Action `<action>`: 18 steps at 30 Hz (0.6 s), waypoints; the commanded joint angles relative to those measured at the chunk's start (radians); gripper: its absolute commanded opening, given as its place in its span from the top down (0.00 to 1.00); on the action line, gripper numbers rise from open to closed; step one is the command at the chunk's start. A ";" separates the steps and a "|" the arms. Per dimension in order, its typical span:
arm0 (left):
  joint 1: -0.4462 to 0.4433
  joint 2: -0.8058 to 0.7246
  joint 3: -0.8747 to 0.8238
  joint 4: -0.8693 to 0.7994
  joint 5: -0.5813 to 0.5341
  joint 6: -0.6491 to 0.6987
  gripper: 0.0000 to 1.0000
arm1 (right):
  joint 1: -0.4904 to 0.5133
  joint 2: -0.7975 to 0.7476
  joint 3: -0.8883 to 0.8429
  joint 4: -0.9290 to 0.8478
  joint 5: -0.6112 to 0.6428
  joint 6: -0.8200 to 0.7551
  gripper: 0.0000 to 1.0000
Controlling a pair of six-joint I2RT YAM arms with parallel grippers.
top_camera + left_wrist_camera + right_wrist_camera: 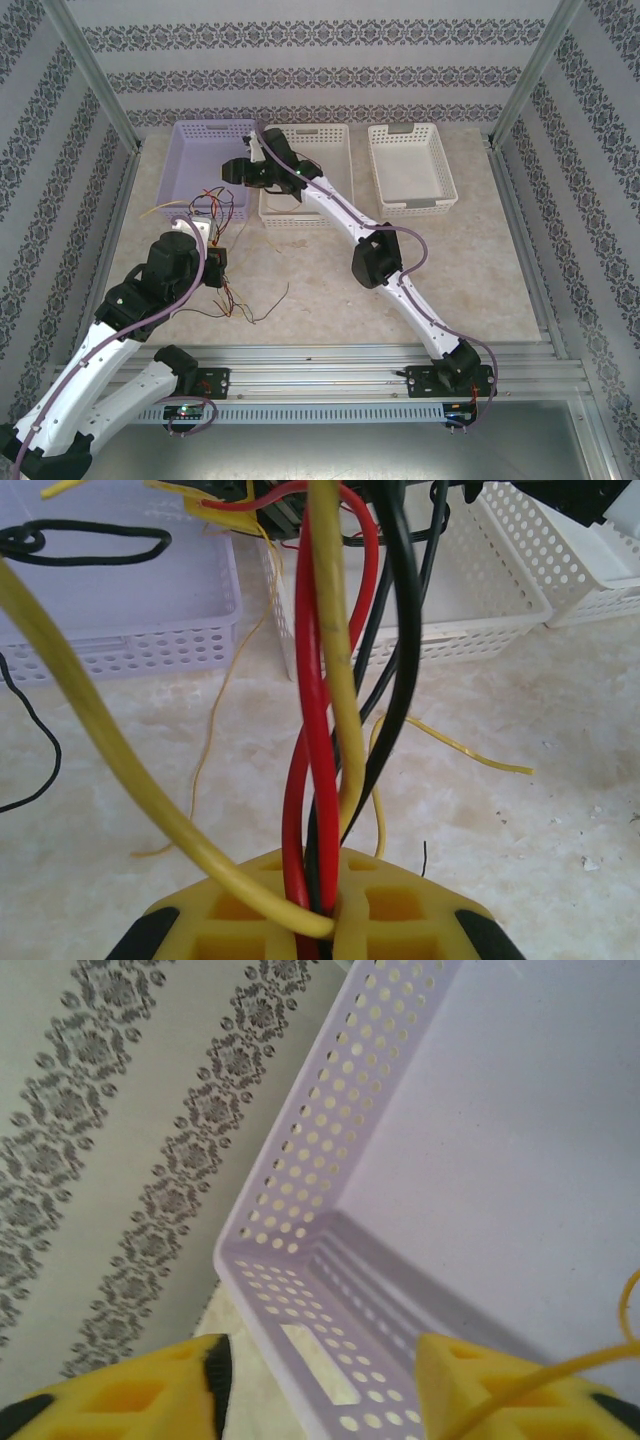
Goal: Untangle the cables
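I will carry the bundle of cables with my left gripper away from the lilac basket (pixel 200 165) and over the table before the middle white basket (pixel 287 246), and release it where the table is open.
The cables (pixel 325 710) are thin red, black and yellow-tan wires twisted together, rising from my left gripper (pixel 330 912), whose yellow fingers are shut on the bundle. In the top view the tangle (pixel 213 206) hangs between the left gripper (pixel 216 252) and the lilac basket (pixel 200 165), and loose ends (pixel 245 303) trail on the table. My right gripper (pixel 320 1400) stands open over that basket's corner (pixel 300 1260). One yellow wire (pixel 590 1358) lies across its right finger (pixel 490 1390). In the top view the right gripper (pixel 236 170) sits at the basket's right side.
A black cable (pixel 85 542) hangs in front of the lilac basket (pixel 120 630). Two white baskets (pixel 318 175) (pixel 410 165) stand at the back, middle and right. A loose yellow wire (pixel 460 748) rests on the marble table (pixel 480 260). Patterned walls close in the back and sides.
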 commanded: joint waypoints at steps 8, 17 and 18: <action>0.014 0.007 0.000 0.029 -0.002 0.004 1.00 | -0.001 -0.257 -0.004 -0.212 0.229 -0.251 0.30; 0.014 0.010 0.001 0.030 -0.003 0.004 1.00 | 0.022 -0.347 -0.032 -0.290 0.125 -0.300 0.33; 0.013 0.011 -0.001 0.031 -0.003 0.004 1.00 | 0.029 -0.347 -0.023 -0.294 0.108 -0.299 0.38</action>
